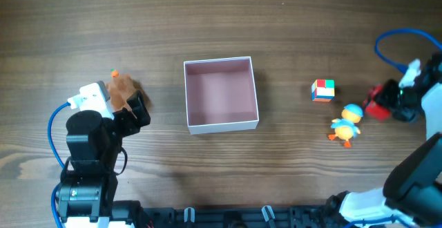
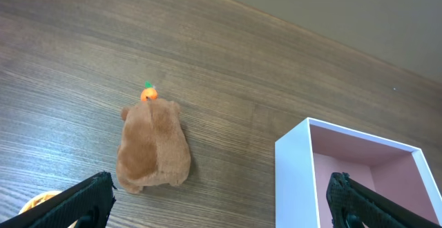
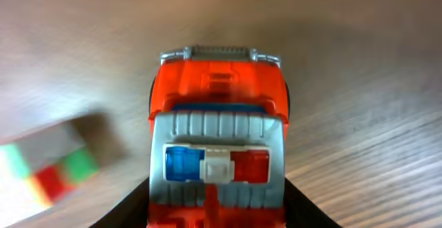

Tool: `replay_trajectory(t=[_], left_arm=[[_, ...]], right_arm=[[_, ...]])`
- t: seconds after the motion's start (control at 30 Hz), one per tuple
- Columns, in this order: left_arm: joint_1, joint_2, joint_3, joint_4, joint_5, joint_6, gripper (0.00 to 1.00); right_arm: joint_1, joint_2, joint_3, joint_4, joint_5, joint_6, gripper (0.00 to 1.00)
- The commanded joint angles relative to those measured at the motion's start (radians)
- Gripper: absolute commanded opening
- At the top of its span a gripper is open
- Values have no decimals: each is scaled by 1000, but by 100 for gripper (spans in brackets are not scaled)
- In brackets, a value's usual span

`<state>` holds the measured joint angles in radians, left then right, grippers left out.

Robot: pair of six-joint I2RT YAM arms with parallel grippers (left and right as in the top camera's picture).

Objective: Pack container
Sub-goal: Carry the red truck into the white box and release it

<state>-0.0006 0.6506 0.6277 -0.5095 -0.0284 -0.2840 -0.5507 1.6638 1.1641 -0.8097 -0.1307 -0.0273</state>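
Note:
The robot's right gripper will next lift the truck past the cube and lower it into the container (image 1: 241,94) beside the container's side nearest the cube, because the container is empty.
The container (image 1: 197,124), a square white-walled box with a dusky pink inside, sits mid-table; its corner shows in the left wrist view (image 2: 297,173). A brown plush animal (image 1: 122,87) with an orange bit on its head lies left of it, also in the left wrist view (image 2: 153,145). My left gripper (image 2: 221,200) is open and empty, above the table between the plush and the box. My right gripper (image 3: 217,204) is shut on a red toy truck (image 3: 217,117) with blue and red roof lights, at the far right (image 1: 378,103).
A multicoloured cube (image 1: 322,90) lies right of the box and shows blurred in the right wrist view (image 3: 48,169). A yellow duck toy with a blue cap (image 1: 347,124) lies beside it, close to the right gripper. A blue cable (image 1: 397,48) loops at the right edge.

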Motion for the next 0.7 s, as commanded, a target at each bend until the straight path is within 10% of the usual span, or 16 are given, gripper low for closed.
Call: replay_trajectory(t=[0.0,0.13,0.33,0.67], left_arm=[[6,-6,23,3,-6,-12,100],[6,-6,23,0,-6,-12,100],[6,-6,23,-2,-6,-13,100],[6,-6,23,-31,-6,-13,100]], right_arm=[[206,-187,218,-78,-49,-44,4],[584,-283,353,-138,54,-31,4],[1004,-183,354,-87,109,407,4],[1135,251,354,-55,125,554,4]])
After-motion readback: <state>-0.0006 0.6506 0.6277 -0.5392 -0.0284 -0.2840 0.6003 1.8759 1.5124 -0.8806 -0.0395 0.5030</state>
